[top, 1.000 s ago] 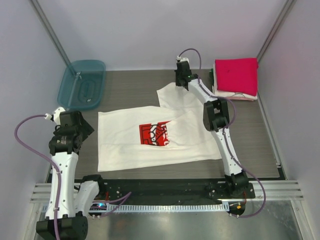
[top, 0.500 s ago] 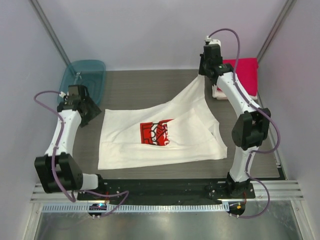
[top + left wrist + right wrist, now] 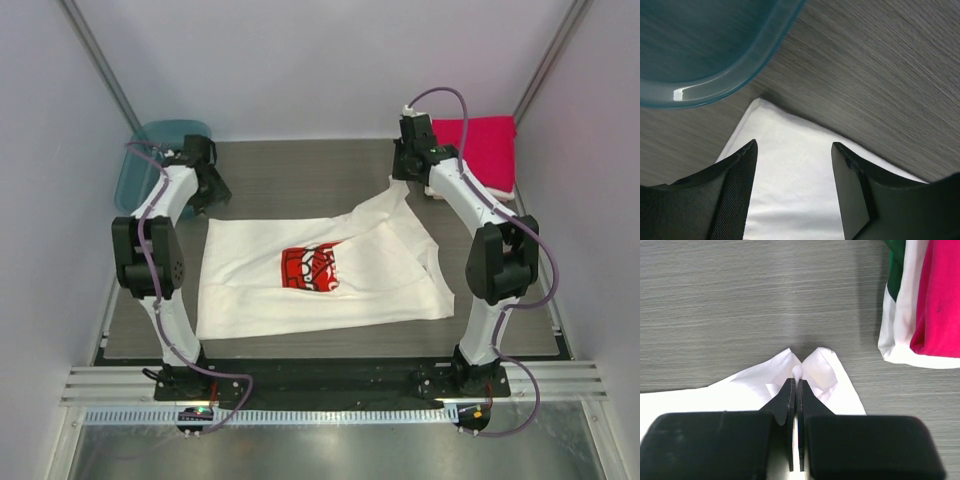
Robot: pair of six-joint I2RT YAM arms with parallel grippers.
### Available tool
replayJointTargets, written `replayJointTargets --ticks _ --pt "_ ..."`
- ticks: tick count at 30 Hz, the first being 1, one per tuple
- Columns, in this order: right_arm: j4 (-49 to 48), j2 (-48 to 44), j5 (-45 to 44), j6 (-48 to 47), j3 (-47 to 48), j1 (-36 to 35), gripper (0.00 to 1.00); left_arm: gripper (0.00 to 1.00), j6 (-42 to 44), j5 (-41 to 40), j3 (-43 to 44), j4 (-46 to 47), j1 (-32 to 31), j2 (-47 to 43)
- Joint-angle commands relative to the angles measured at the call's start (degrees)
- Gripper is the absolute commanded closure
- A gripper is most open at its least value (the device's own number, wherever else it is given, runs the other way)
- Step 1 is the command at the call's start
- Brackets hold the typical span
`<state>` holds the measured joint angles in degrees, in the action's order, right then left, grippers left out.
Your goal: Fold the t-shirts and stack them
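Observation:
The t-shirt's far edge still lies unfolded, so I need to carry the t-shirt's pinched corner back and down with my right gripper and release it on the t-shirt's cloth beside the print.
A cream-white t-shirt (image 3: 320,270) with a red-and-black print (image 3: 308,267) lies spread on the grey table. My right gripper (image 3: 400,183) is shut on its far right corner, and the pinched cloth (image 3: 797,372) pokes out between the fingertips in the right wrist view. My left gripper (image 3: 207,200) hovers open and empty over the shirt's far left corner (image 3: 760,107). A bright pinkish-red folded t-shirt (image 3: 473,150) tops a stack of pale folded ones (image 3: 900,310) at the far right.
A translucent teal tub (image 3: 140,160) sits at the far left corner, its rim (image 3: 715,90) just beyond my left gripper. A green edge (image 3: 896,260) shows in the folded stack. Grey walls close in the table on three sides.
My left arm has swung from the table's left edge to the shirt's far left corner. My right gripper lifted the shirt's corner toward the back right, then lowered it a little.

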<state>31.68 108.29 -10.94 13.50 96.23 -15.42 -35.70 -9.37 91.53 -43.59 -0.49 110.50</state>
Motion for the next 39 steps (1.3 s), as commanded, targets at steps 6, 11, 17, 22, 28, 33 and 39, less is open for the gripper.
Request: replayJointTargets --ticks 6,11,17,22,28,33,39 --pt "-1.0 -4.3 2.9 0.7 -3.8 -0.2 0.99 0.38 -4.1 -8.7 6.7 -4.1 -2.2 7.4" --pt "-1.3 -5.3 3.4 1.0 -5.5 -0.2 0.99 0.34 -6.7 -11.6 6.9 -5.6 -3.2 8.9" --pt "-1.5 -5.5 5.5 1.6 -6.5 -0.2 0.99 0.33 -9.5 -14.0 9.4 -7.6 -3.5 12.7" --pt "-1.6 -5.9 6.0 1.8 -7.5 -0.2 0.99 0.42 -10.7 -14.5 10.0 -7.6 -3.4 15.2" --pt "-1.7 -6.1 6.8 2.1 -7.8 -0.2 0.99 0.8 -10.4 -14.8 12.9 -9.7 -3.5 17.9" --pt "-1.4 -6.5 7.2 2.5 -6.0 -0.2 0.99 1.0 -10.1 -14.6 16.0 -13.1 -3.4 16.4" --pt "0.6 -7.3 6.8 1.9 -2.0 -0.2 0.99 1.0 -9.4 -16.6 18.1 -16.5 -3.4 8.9"
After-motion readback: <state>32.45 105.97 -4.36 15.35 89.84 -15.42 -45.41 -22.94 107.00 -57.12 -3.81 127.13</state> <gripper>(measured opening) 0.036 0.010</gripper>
